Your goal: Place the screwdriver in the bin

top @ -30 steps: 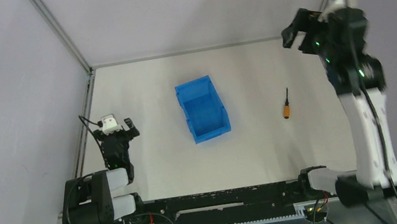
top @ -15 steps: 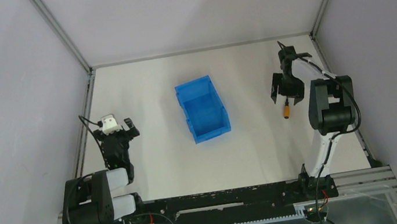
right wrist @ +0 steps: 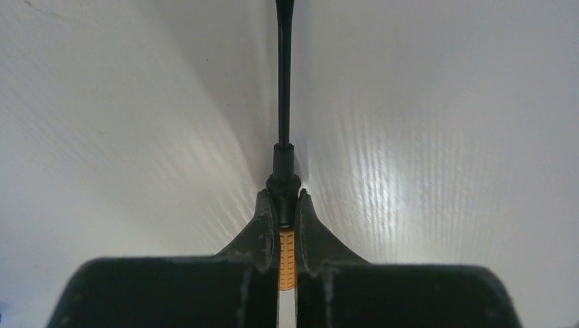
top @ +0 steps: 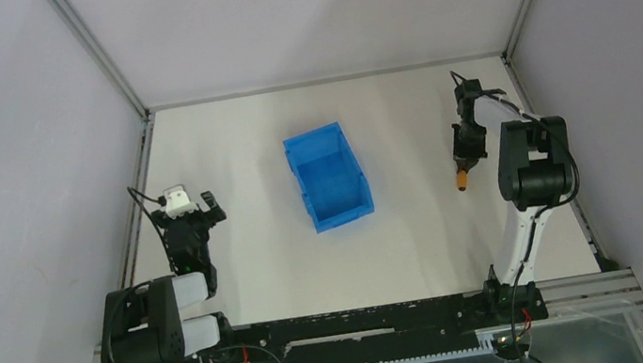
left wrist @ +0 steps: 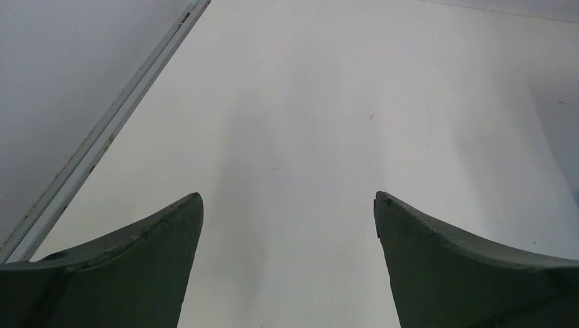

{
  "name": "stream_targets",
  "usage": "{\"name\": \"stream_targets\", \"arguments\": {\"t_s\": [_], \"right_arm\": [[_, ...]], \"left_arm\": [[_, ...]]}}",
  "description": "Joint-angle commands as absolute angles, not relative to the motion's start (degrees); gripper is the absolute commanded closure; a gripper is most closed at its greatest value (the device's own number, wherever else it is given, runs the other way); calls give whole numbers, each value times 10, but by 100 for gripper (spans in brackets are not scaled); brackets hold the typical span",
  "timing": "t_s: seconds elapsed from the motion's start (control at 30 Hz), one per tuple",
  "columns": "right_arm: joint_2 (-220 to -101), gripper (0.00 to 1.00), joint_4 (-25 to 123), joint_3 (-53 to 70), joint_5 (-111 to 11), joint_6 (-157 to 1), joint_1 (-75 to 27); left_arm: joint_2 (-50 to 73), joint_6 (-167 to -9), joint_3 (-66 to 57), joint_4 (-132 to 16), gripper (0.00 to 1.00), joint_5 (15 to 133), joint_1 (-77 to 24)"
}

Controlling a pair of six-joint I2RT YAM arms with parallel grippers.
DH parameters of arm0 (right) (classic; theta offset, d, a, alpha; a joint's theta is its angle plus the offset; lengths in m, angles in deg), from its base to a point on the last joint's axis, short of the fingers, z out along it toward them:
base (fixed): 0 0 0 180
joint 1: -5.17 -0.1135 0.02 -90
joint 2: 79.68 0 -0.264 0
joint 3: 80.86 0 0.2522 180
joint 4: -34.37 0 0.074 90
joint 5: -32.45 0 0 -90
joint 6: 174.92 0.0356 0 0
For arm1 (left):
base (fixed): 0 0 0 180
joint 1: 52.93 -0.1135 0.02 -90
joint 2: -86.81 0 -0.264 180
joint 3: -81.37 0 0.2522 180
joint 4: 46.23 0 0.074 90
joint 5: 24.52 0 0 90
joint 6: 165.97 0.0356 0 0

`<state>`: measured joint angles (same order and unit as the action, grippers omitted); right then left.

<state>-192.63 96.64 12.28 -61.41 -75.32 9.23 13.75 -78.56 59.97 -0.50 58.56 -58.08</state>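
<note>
The blue bin is empty, so I need to lift my right gripper, move it to the left in the top view, lower it to the bin's bottom and then release the screwdriver.
The screwdriver (top: 463, 179) lies on the white table at the right, its orange handle end poking out below my right gripper (top: 465, 154). In the right wrist view the right gripper (right wrist: 285, 205) is shut on the screwdriver (right wrist: 287, 256), both fingers pressed against the orange handle, and the thin black shaft runs straight ahead over the table. The blue bin (top: 328, 177) stands mid-table, well left of that gripper. My left gripper (top: 194, 211) rests at the left, away from both. It (left wrist: 288, 205) is open, with only bare table between the fingers.
A metal frame rail (top: 133, 208) runs along the table's left edge beside the left arm, also seen as the rail (left wrist: 102, 133) in the left wrist view. Grey walls close in the back and both sides. The right arm's elbow (top: 534, 166) sits near the right wall.
The right arm came down from high at the back right onto the screwdriver, and its jaws went from wide open to shut on the handle. The left arm and bin stayed put.
</note>
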Motion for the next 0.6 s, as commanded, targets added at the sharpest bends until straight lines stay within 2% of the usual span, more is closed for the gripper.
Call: {"name": "stream_targets", "arguments": {"t_s": [0.0, 0.17, 0.3, 0.57], "right_arm": [[-1863, 100, 1032, 195, -663, -771, 89], [-1796, 100, 1148, 318, -678, -757, 68], [-1774, 100, 1200, 394, -704, -730, 13], [-1806, 100, 1182, 481, -684, -659, -212]], "left_arm": [[147, -780, 572, 18, 0, 584, -579], [147, -781, 572, 18, 0, 584, -579], [148, -780, 572, 18, 0, 584, -579], [147, -780, 572, 18, 0, 584, -579]]}}
